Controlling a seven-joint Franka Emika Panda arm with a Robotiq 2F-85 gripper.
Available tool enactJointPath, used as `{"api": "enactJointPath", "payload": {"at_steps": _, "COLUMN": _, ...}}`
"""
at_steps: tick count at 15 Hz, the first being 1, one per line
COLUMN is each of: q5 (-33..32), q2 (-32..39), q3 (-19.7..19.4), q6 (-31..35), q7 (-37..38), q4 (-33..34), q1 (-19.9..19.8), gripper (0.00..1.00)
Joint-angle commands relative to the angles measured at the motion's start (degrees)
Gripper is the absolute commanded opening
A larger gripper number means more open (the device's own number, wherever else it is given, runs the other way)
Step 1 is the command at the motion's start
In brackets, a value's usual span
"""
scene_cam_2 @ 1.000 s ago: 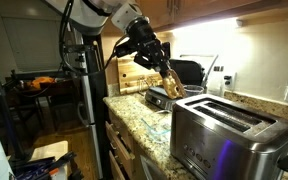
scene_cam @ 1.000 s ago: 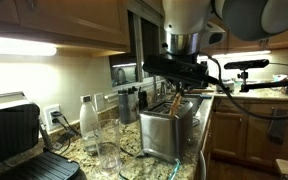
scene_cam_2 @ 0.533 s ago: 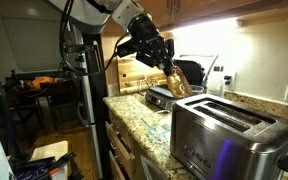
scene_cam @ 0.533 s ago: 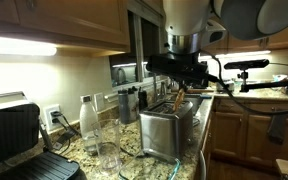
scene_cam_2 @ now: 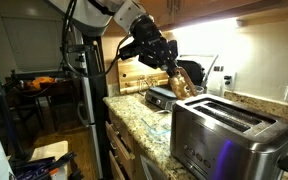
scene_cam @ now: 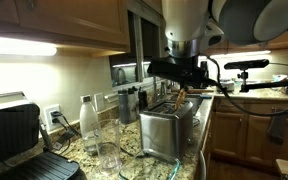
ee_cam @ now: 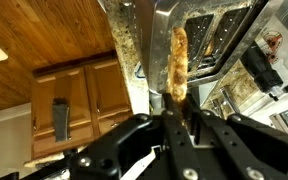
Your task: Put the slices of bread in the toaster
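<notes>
The toaster's top slot [scene_cam_2: 222, 117] is below my gripper, to the right in the wrist view. Next I should move my gripper over it, lower and release the slice.
My gripper [scene_cam_2: 170, 70] is shut on a slice of toasted bread [scene_cam_2: 179, 82] and holds it on edge in the air, near the far end of the shiny steel toaster [scene_cam_2: 229, 135]. In an exterior view the slice [scene_cam: 181, 99] hangs just above the toaster [scene_cam: 167, 127]. In the wrist view the slice [ee_cam: 177, 62] sticks out from between the black fingers [ee_cam: 167, 125], with the toaster's top and slots [ee_cam: 212, 38] beyond it. I cannot see a second slice.
A clear bottle [scene_cam: 88, 125] and a glass [scene_cam: 108, 146] stand by the toaster. A black contact grill [scene_cam: 19, 140] sits at the near end of the granite counter [scene_cam_2: 144, 115]. A dark appliance [scene_cam_2: 162, 97] and wooden board [scene_cam_2: 136, 72] stand behind the gripper.
The gripper with the bread slice has moved towards the toaster, closer to its top.
</notes>
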Motion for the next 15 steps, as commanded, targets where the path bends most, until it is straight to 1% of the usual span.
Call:
{"api": "enactJointPath", "payload": {"at_steps": 1, "q5": -2.4, "q2": 1.1, "q3": -1.7, "q6": -0.8, "q7": 2.8, "q4": 0.0, "q1": 0.9, "gripper": 0.09}}
{"api": "enactJointPath", "payload": {"at_steps": 12, "q5": -4.7, "q2": 4.0, "q3": -3.7, "q6": 0.0, "q7": 4.3, "q4": 1.4, "q1": 1.1, "gripper": 0.08}}
{"api": "enactJointPath", "payload": {"at_steps": 15, "q5": -4.8, "q2": 5.0, "q3": -4.4, "q6": 1.1, "q7": 4.6, "q4": 2.0, "q1": 1.0, "gripper": 0.08}}
